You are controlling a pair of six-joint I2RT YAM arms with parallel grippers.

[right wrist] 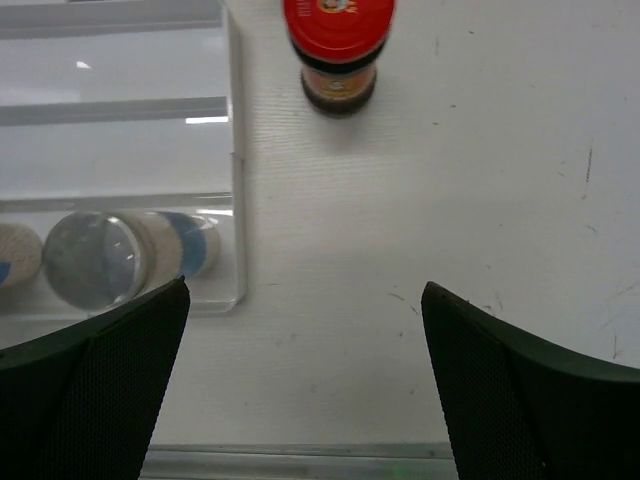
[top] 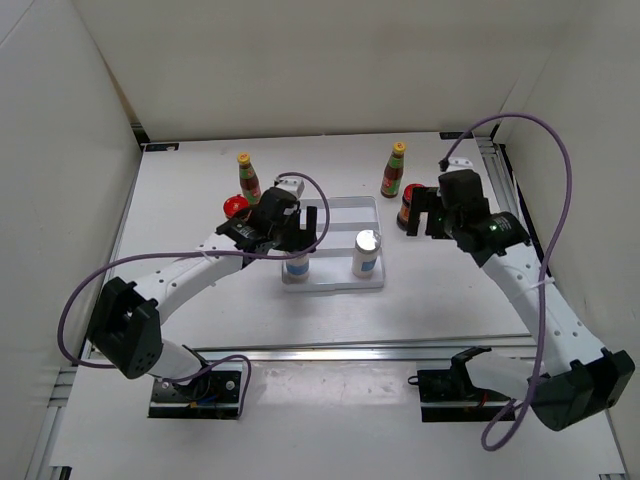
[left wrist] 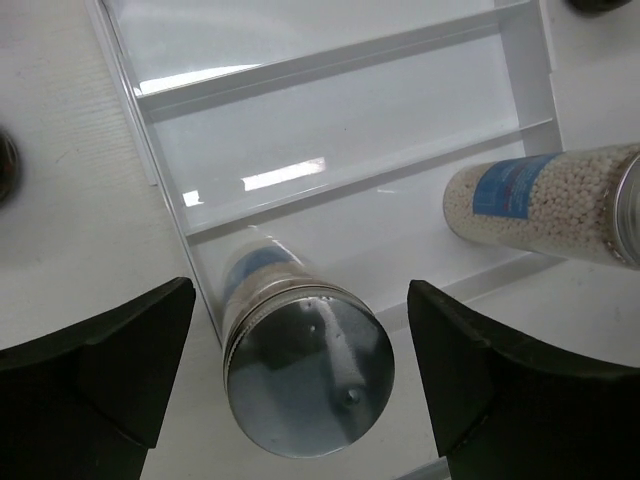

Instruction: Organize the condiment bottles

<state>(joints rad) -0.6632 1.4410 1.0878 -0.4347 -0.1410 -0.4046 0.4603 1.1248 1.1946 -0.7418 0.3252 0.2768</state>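
Note:
My open right gripper moves outward, then down around the red lid of the squat jar [top: 412,189] [right wrist: 338,26] next, since that lid still stands beyond its fingers.
Two white silver-topped shakers stand in the front row of the white ridged tray [top: 340,215]. The left shaker [top: 296,266] sits between the fingers of my open left gripper [top: 298,240]. In the left wrist view its silver top [left wrist: 308,368] lies between the jaws of this gripper [left wrist: 300,310] with a gap on each side. The right shaker [top: 366,253] stands free and also shows in that view [left wrist: 540,200]. My right gripper [top: 426,222] is open and empty next to a red-lidded jar [top: 408,210], which also shows in the right wrist view [right wrist: 338,50].
A slim yellow-capped bottle [top: 248,178] and a second red-lidded jar [top: 236,207] stand left of the tray. Another slim bottle [top: 394,170] stands at the back right. The tray's two back rows hold nothing. Walls enclose the table on three sides.

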